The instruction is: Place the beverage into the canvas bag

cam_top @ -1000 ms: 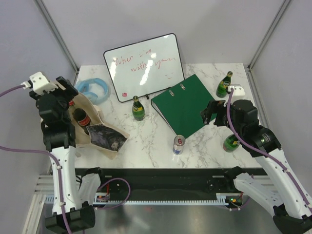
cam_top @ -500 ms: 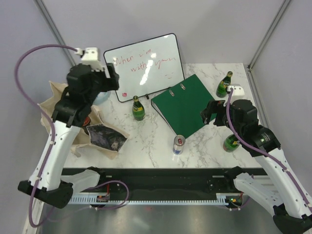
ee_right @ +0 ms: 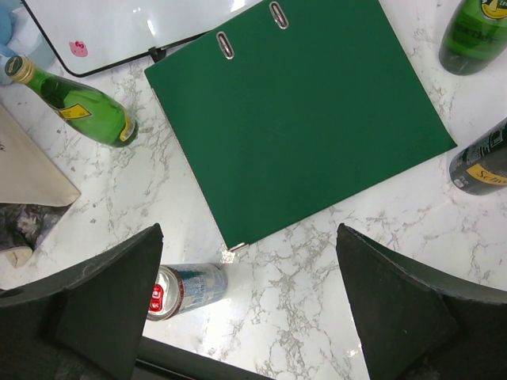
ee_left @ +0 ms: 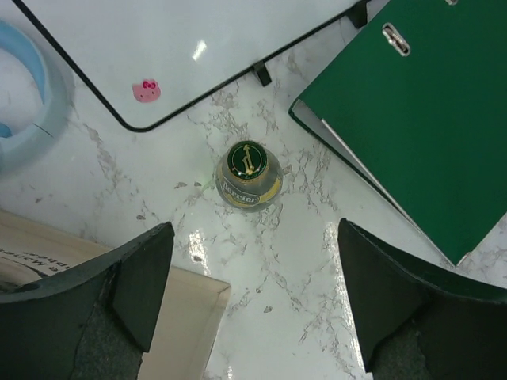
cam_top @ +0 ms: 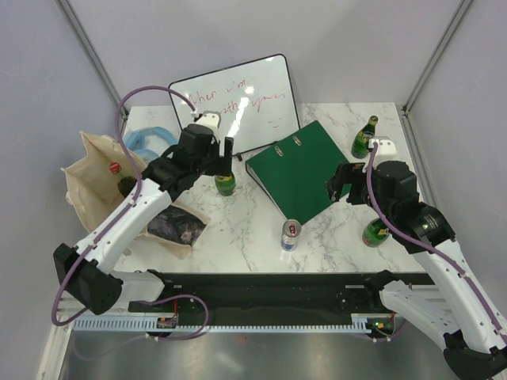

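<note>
The left gripper comes down to the green bottle to straddle its neck [ee_left: 248, 165] next, then closes.
The beige canvas bag [cam_top: 91, 170] stands open at the left, its dark print [cam_top: 176, 228] lying toward the front. A red-capped dark bottle [cam_top: 125, 186] shows inside it. My left gripper [cam_top: 225, 152] is open and empty, hovering over a green bottle [cam_top: 226, 186] in front of the whiteboard. In the left wrist view this bottle [ee_left: 249, 176] stands upright ahead of the open gripper [ee_left: 253, 293], with the bag's edge [ee_left: 178, 332] by the left finger. My right gripper [cam_top: 342, 184] is open and empty above the table, between a can [ee_right: 181, 289] and the binder [ee_right: 301, 111].
A whiteboard [cam_top: 234, 107] leans at the back. A green binder [cam_top: 297, 174] lies mid-right. Green bottles stand at the back right [cam_top: 364, 138] and right [cam_top: 375, 231]. A can [cam_top: 290, 235] stands near the front. A blue ring [cam_top: 150, 142] lies behind the bag.
My left arm has swung from over the bag to the right, now above the green bottle by the whiteboard. The bag stands uncovered and open. The right arm has not moved.
</note>
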Tool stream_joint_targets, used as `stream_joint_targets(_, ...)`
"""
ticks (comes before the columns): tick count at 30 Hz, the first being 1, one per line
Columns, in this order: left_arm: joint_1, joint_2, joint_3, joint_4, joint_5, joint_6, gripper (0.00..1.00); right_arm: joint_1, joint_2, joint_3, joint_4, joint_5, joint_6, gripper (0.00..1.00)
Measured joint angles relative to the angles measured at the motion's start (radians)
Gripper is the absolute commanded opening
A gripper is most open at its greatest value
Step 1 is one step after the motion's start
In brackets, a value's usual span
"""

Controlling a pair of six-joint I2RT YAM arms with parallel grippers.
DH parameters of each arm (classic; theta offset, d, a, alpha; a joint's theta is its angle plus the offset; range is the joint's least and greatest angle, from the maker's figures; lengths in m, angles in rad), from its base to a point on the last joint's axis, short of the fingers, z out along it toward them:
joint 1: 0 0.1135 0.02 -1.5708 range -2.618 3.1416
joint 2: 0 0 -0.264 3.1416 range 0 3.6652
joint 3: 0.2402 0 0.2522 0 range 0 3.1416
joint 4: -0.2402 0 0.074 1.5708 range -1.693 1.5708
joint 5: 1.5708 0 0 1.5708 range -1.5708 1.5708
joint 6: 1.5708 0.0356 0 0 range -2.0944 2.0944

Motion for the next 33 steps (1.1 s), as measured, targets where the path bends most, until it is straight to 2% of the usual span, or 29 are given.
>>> stream_joint_targets(7,0.0,0.108,-0.08,0.092,-0.033,-0.074,0.84,0.0,0.003,0.0,0.0,0.0,0.0,0.98)
stream_joint_targets(14,0.0,0.161,-0.171,0.262,-0.067,-0.107,0.72,0.0,0.005,0.0,0.0,0.0,-0.001,0.98)
stream_joint_targets(23,0.001,0.206,-0.232,0.388,-0.105,-0.12,0.72,0.0,0.015,0.0,0.0,0.002,-0.007,0.98)
stream_joint_targets(33,0.002,0.248,-0.258,0.451,-0.13,-0.119,0.66,0.0,0.025,0.0,0.0,0.004,-0.007,0.98)
